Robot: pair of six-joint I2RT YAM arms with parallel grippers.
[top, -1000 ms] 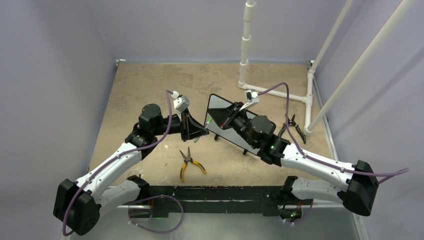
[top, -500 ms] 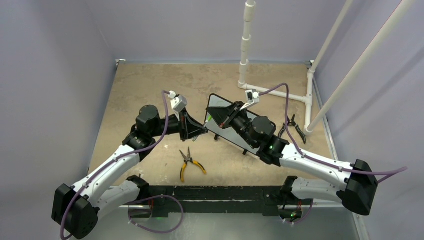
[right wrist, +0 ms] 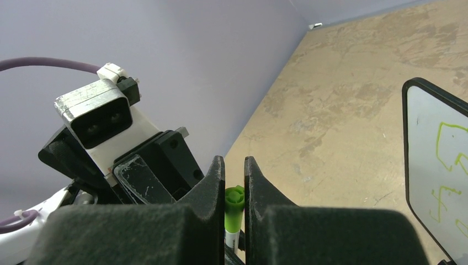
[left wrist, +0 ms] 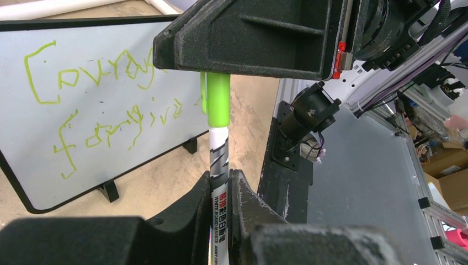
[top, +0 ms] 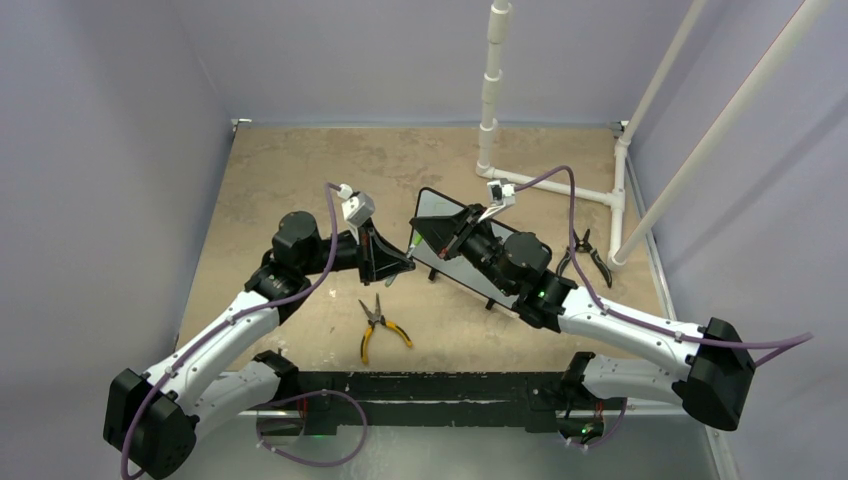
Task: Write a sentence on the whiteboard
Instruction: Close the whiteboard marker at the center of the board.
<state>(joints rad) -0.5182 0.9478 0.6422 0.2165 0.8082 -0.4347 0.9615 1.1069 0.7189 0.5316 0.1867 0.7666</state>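
Note:
The left gripper moves down and away from the whiteboard [top: 434, 214] next and releases the marker on the bare tabletop beyond the yellow-handled pliers, since the marker's cap is on.
The whiteboard [top: 434, 214] stands tilted mid-table, with my right arm over most of it. Its green sentence [left wrist: 99, 72] shows in two rows in the left wrist view. My left gripper [left wrist: 219, 179] is shut on the white barrel of a marker [left wrist: 219, 160]. The marker's green cap [left wrist: 218, 99] points at my right gripper [right wrist: 234, 163], which is shut on the cap [right wrist: 234, 201]. In the top view both grippers meet just left of the board, left gripper [top: 398, 262] below right gripper [top: 420, 240]. The board's edge [right wrist: 436, 182] shows at the right of the right wrist view.
Yellow-handled pliers [top: 380, 325] lie near the front of the table, below the grippers. Black pliers [top: 590, 255] lie by the right edge. A white pipe frame [top: 490, 100] rises at the back right. Lilac walls enclose the table.
My right gripper has kept its jaws shut on the green cap. My left arm has shifted slightly, still holding the marker.

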